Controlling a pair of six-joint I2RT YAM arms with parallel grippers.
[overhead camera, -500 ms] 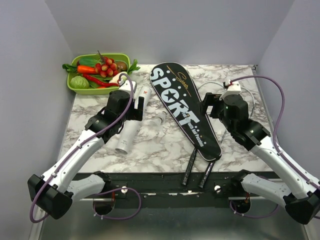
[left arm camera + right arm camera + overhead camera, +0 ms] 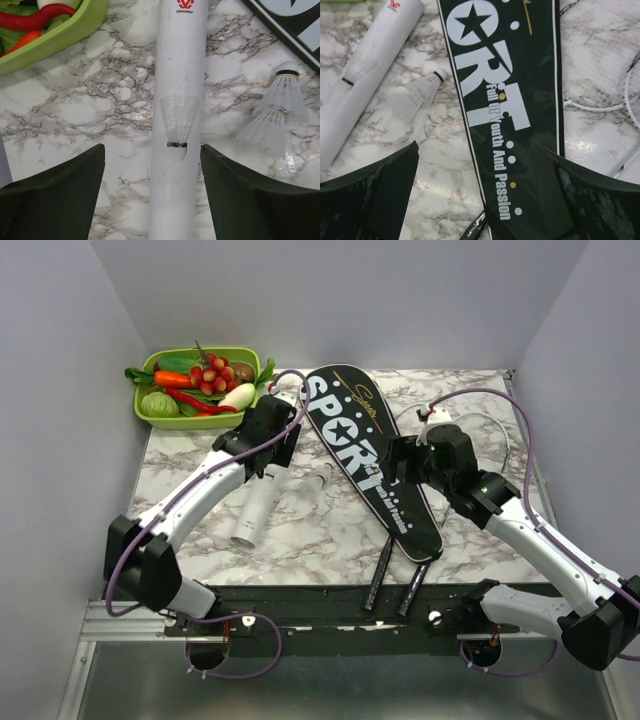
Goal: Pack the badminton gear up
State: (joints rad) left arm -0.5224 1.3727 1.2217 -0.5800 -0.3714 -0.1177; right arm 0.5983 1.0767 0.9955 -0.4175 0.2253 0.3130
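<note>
My left gripper moves down and eases outward onto the tube (image 2: 178, 75) beside its red logo next, since that part lies below and outward of the fingers.
The black "SPORT" bag (image 2: 352, 432) lies diagonally mid-table, also in the right wrist view (image 2: 510, 90). Two racket handles (image 2: 382, 575) stick out below it, and silver heads (image 2: 500, 435) lie to its right. The long white tube (image 2: 252, 508) lies left of the bag. My left gripper (image 2: 280, 458) is open and hovers over the tube (image 2: 178, 75), one finger on each side (image 2: 152, 150). A shuttlecock (image 2: 178, 122) is printed on the tube. My right gripper (image 2: 392, 465) is open above the bag's lower part (image 2: 475, 145), holding nothing.
Loose white shuttlecocks (image 2: 320, 478) lie between tube and bag, also in the left wrist view (image 2: 275, 115) and the right wrist view (image 2: 417, 92). The green tray (image 2: 150, 418) of toy vegetables sits at the far left corner, its rim in the left wrist view (image 2: 65, 35). Walls enclose the table.
My left arm has reached forward and right, so its gripper is now over the tube's far part. My right gripper has moved left, over the bag.
</note>
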